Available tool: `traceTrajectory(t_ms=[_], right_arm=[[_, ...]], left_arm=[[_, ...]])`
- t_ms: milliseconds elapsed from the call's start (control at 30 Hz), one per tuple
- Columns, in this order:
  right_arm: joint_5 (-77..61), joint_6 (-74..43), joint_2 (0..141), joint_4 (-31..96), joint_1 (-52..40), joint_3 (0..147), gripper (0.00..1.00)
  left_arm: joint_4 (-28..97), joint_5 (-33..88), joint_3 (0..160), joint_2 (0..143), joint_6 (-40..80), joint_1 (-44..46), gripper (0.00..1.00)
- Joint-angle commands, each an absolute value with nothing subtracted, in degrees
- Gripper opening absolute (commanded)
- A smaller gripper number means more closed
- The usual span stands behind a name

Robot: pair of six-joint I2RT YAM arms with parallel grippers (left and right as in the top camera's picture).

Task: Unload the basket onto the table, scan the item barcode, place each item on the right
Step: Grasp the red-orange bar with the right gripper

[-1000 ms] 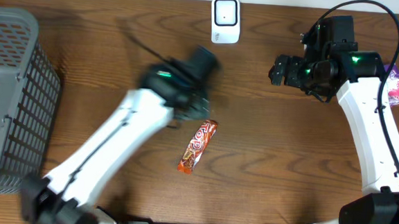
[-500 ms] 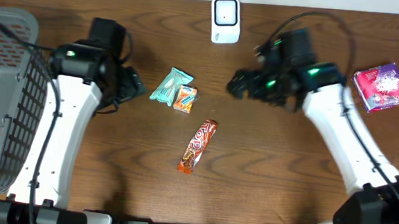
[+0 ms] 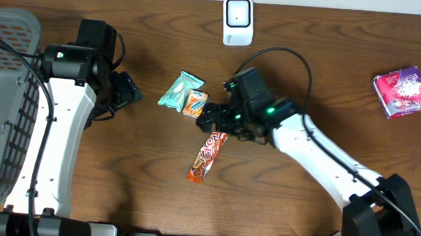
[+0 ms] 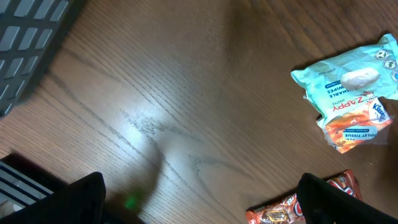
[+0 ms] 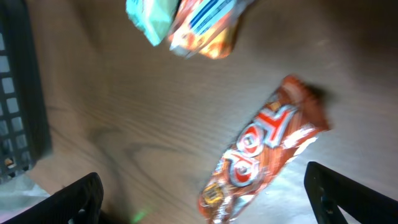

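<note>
I need to lower my right gripper and pull it back along the candy bar onto its middle section (image 3: 207, 156) (image 5: 252, 155), because the bar still lies well below my spread fingers and nearer my base.
An orange-red candy bar (image 3: 208, 156) lies at the table's middle, also seen in the right wrist view (image 5: 267, 155) and at the bottom of the left wrist view (image 4: 289, 208). My right gripper (image 3: 212, 122) hovers open over the bar's upper end; the bar lies well below its spread fingertips (image 5: 211, 200), apart from both. A teal wipes pack (image 3: 180, 88) and a small orange tissue pack (image 3: 195, 102) lie touching just left of it. The white scanner (image 3: 238, 21) stands at the back centre. My left gripper (image 3: 130, 91) is open and empty, left of the packs (image 4: 202, 205).
A grey mesh basket (image 3: 6, 105) fills the left edge, close behind my left arm. A pink packet (image 3: 402, 91) lies at the far right. The right arm's cable loops above the table's middle.
My left arm has swung back from the centre to the left and opened, uncovering the teal and orange packs. My right arm has moved from the back right to above the candy bar.
</note>
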State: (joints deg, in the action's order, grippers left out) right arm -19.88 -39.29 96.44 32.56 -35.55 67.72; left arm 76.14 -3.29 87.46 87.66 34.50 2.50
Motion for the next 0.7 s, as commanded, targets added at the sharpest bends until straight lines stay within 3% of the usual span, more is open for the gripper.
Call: traceTrajectory(t_ms=[0, 167, 333, 600, 667], right_arm=[[-13.0, -50.5, 96.9, 32.3, -38.7, 67.4, 0.98], [-9.0, -61.0, 97.6, 35.9, -39.1, 67.4, 0.98], [-8.5, -64.8, 102.4, 39.4, -40.4, 67.4, 0.77], [-16.1, -67.3, 112.9, 34.3, -44.9, 67.4, 0.77], [-16.1, -68.0, 114.1, 35.9, -45.0, 67.4, 0.72]], left_arm=[[76.4, -3.6, 87.1, 87.7, 34.4, 2.4, 0.98], [76.4, -3.6, 87.1, 87.7, 34.4, 2.4, 0.98], [76.4, -3.6, 87.1, 87.7, 34.4, 2.4, 0.98], [76.4, -3.6, 87.1, 87.7, 34.4, 2.4, 0.98], [76.4, -3.6, 87.1, 87.7, 34.4, 2.4, 0.98]])
